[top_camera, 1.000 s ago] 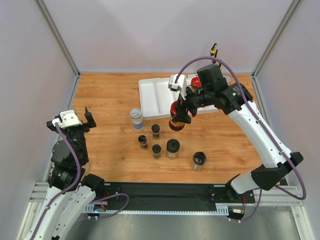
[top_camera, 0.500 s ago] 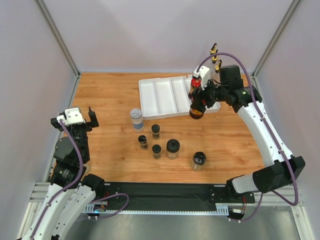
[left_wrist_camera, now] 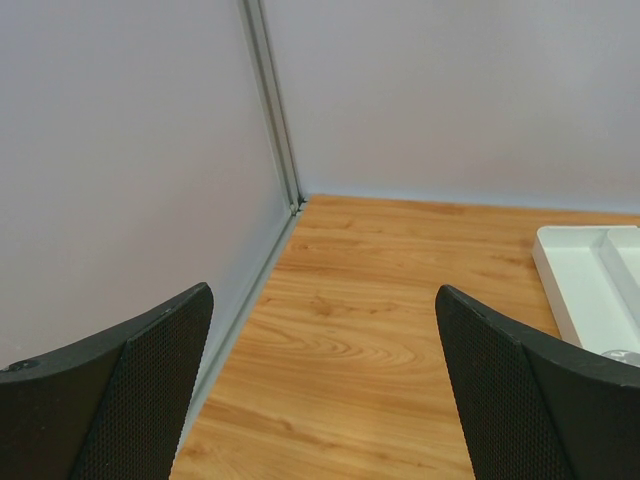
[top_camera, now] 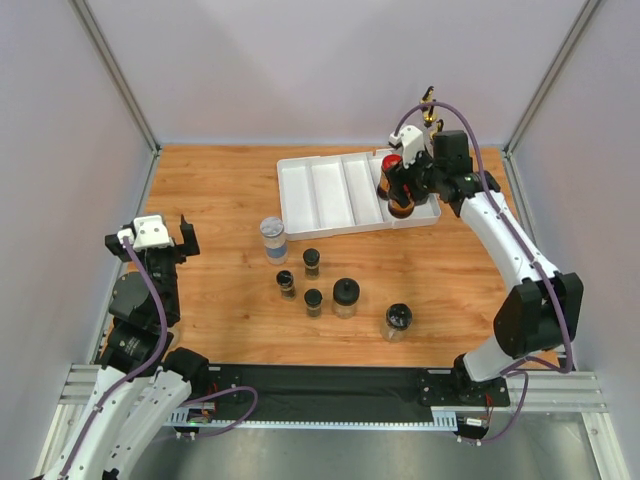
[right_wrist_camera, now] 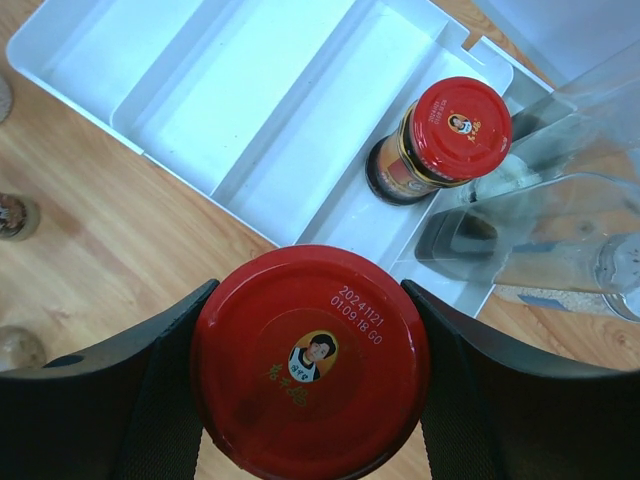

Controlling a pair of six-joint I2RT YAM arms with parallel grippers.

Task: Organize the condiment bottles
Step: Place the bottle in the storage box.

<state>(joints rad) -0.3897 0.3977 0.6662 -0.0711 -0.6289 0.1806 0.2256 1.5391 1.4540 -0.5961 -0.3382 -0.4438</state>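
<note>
I will next move my right gripper outward and down to let go of the amber jar, because the bottom of the tray's section beside the standing jar (top_camera: 385, 207) (right_wrist_camera: 366, 222) is below and outward of the gripper.
My right gripper (top_camera: 399, 190) (right_wrist_camera: 308, 300) is shut on the red lid of an amber jar (top_camera: 401, 207) (right_wrist_camera: 310, 375), held upright over the near end of the white tray's (top_camera: 325, 195) (right_wrist_camera: 250, 100) right compartment. A second red-capped jar (top_camera: 392, 162) (right_wrist_camera: 450, 135) stands further back in that compartment. Clear gold-spouted bottles (top_camera: 428, 102) (right_wrist_camera: 560, 200) stand in the tray's right compartment. A grey-lidded jar (top_camera: 272, 240) and several black-lidded jars (top_camera: 346, 297) stand mid-table. My left gripper (top_camera: 183, 235) (left_wrist_camera: 325, 300) hangs open and holds nothing at the far left.
The tray's other compartments (right_wrist_camera: 170, 60) hold nothing. Grey walls and metal posts (left_wrist_camera: 275, 110) close the table on three sides. Bare wood (top_camera: 215, 185) lies between the left arm and the tray.
My right gripper has carried the red-capped jar from above the table's middle back and right to the tray's right compartment. The left gripper shifted slightly right.
</note>
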